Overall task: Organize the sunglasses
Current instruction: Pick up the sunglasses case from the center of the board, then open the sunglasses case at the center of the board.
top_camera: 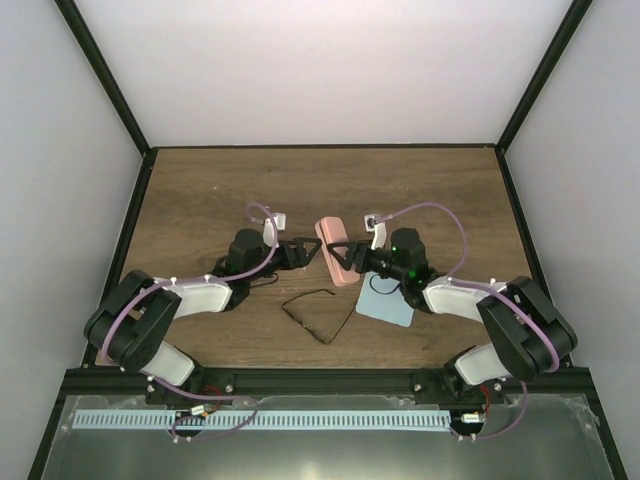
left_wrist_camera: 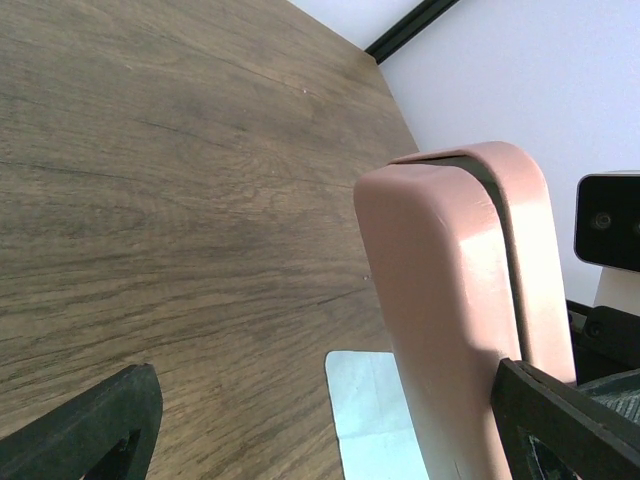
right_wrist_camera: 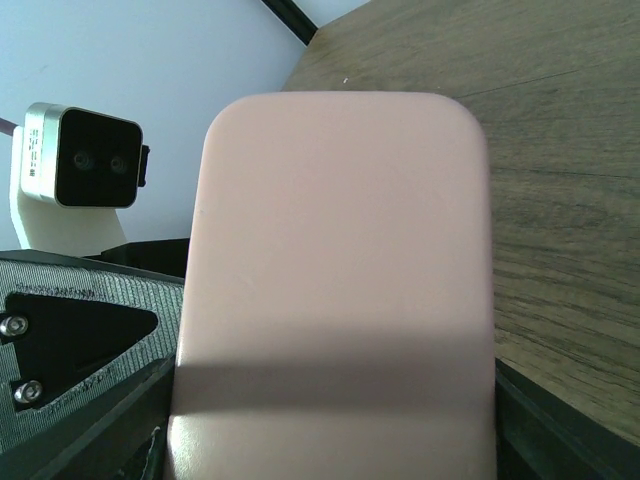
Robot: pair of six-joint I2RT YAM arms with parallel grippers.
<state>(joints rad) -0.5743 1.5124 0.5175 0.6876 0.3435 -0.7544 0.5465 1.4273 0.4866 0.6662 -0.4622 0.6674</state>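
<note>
Next, my right gripper lowers and releases the pink case (top_camera: 338, 252) on the tabletop just outward of the sunglasses, since that spot lies below the gripper.
The sunglasses (top_camera: 318, 318) lie unfolded on the wood table, thin and dark, near the front between the two arms. Just behind them a pink hard case (top_camera: 338, 252) stands on its edge. My right gripper (top_camera: 352, 260) is shut on the case (right_wrist_camera: 340, 280), with a finger on each side of it. From the left, my left gripper (top_camera: 306, 250) stands wide open at the case (left_wrist_camera: 460, 300), whose side rests against one finger (left_wrist_camera: 560, 420). A dark seam shows along the case lid. No wrist view shows the sunglasses.
A light blue cloth (top_camera: 386, 302) lies flat under the right wrist, its corner (left_wrist_camera: 380, 410) showing beside the case. White walls and a black frame enclose the table (top_camera: 200, 200).
</note>
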